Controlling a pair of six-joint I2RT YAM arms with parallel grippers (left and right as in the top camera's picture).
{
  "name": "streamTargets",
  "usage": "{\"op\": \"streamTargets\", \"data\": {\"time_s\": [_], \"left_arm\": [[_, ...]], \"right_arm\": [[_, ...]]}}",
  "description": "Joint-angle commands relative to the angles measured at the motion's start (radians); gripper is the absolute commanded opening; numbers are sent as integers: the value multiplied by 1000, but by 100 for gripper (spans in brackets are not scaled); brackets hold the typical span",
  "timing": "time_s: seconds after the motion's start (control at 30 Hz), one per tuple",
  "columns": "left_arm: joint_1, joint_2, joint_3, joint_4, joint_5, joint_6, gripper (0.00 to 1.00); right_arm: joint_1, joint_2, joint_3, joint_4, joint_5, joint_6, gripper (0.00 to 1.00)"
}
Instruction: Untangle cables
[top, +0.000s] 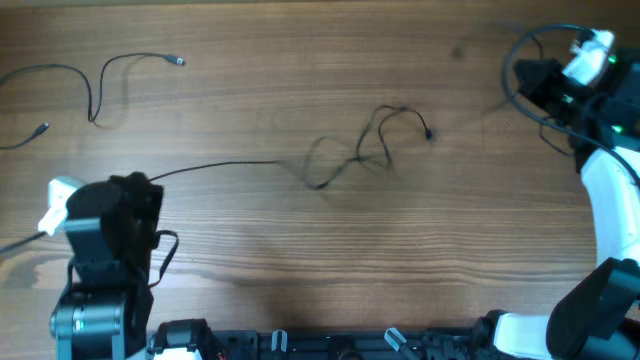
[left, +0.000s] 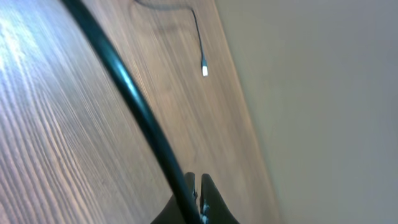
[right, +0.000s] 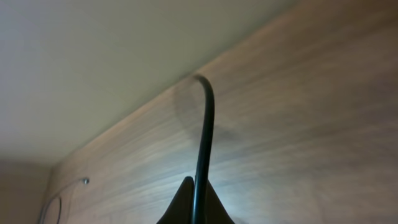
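The robot will next pull its left gripper away from the tangled bundle (top: 365, 150) to make the long cable tight, then lower it toward the bare table below it and let go of the cable.
Thin black cables lie on the wooden table (top: 300, 240). A tangled bundle (top: 365, 150) sits at the middle, with a small plug (top: 428, 134) at its right end. One long strand (top: 220, 167) runs left from it to my left gripper (left: 198, 186), which is shut on that cable (left: 130, 93). My right gripper (right: 198, 190), at the far right, is shut on a black cable (right: 205, 124) that arches up from its jaws. In the overhead view both grippers are visible. Two separate cables (top: 110, 75) lie at the far left.
The left arm (top: 105, 240) stands at the near left, the right arm (top: 600, 170) along the right edge. A loose plug (left: 204, 70) lies near the table edge in the left wrist view. Another plug (right: 85, 181) shows at the right wrist view's lower left.
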Motion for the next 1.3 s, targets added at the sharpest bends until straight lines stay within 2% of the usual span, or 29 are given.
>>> {"op": "streamTargets", "data": {"time_s": [0.0, 0.13, 0.27, 0.3, 0.43, 0.5, 0.6, 0.73, 0.83, 0.9, 0.97, 1.03, 1.07, 1.1, 1.13, 1.17, 1.27], "left_arm": [[68, -10, 3, -25, -37, -117, 4], [76, -6, 3, -29, -45, -123, 4], [76, -6, 4, -37, -294, -120, 5], [76, -6, 4, -37, -344, -120, 6], [79, -6, 4, -32, -437, -121, 5], [98, -6, 4, -26, -446, -130, 4], [141, -2, 4, -22, -321, -150, 4], [144, 57, 3, 13, -10, -149, 4], [144, 151, 3, 56, 193, -149, 5], [144, 221, 3, 61, 274, -149, 13], [139, 306, 3, 61, 354, -145, 14], [122, 392, 3, 62, 427, -146, 15], [108, 435, 3, 62, 452, -145, 19], [91, 480, 3, 62, 477, -145, 30], [71, 525, 3, 63, 503, -145, 46], [53, 558, 3, 66, 525, -144, 56], [-25, 665, 3, 128, 623, -66, 68]], "right_arm": [[-14, 7, -1, -20, 50, 31, 4], [-2, 7, -1, -19, 101, -16, 5], [-32, 7, -1, -55, 557, 64, 4], [-47, 7, -1, -61, 603, 66, 4], [-124, 7, -1, -73, 622, 106, 4], [-171, 7, -1, -89, 619, 214, 4], [-193, 7, -1, -72, 433, 184, 5], [-117, 7, -1, -18, 77, 50, 5], [10, 7, -1, -7, 14, -31, 6], [106, 7, -2, -15, 31, -75, 10], [194, 7, -2, -31, 66, -75, 12], [279, 7, -2, -46, 111, -81, 20], [309, 7, -2, -48, 135, -98, 36], [347, 7, -2, -54, 189, -112, 65], [374, 7, -2, -65, 244, -114, 99], [388, 7, -2, -79, 279, -114, 100], [401, 7, -2, -152, 312, -77, 100]]}}
